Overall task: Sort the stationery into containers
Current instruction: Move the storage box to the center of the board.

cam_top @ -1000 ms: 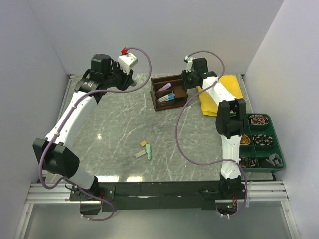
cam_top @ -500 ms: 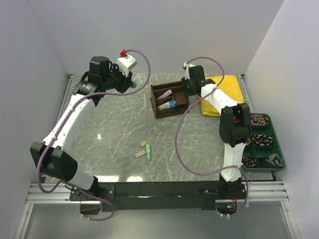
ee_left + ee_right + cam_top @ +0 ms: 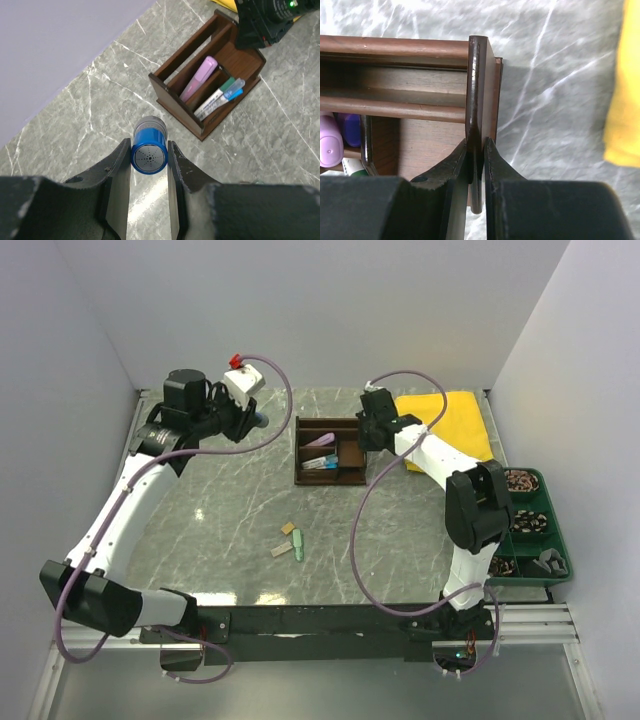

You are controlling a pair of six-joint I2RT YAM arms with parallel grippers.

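I need to move my left gripper over the organiser next and then down to let go of the bottle (image 3: 149, 150), because the organiser's empty section (image 3: 239, 61) is below the gripper, to its right in the top view.
My left gripper (image 3: 250, 418) is shut on a tiny blue-capped bottle (image 3: 149, 150), held above the table to the left of the brown wooden organiser (image 3: 330, 455); the gripper also shows in the left wrist view (image 3: 149, 159). My right gripper (image 3: 368, 435) is shut on the organiser's thin right end wall (image 3: 475, 90), with its jaws pinching it from both sides (image 3: 476, 152). The organiser holds a purple marker (image 3: 199, 79) and white pens with green and blue caps (image 3: 220, 96). A tan eraser (image 3: 288, 528), a green marker (image 3: 297, 544) and a pale eraser (image 3: 281, 550) lie mid-table.
A folded yellow cloth (image 3: 450, 420) lies behind and right of the organiser. The dark green divided tray (image 3: 541, 476) with coiled bands stands at the right edge, beside my right arm. White walls close in the table on three sides.
My right gripper has pulled the organiser toward me and turned it square to the table. My left gripper has moved left with the bottle in it.
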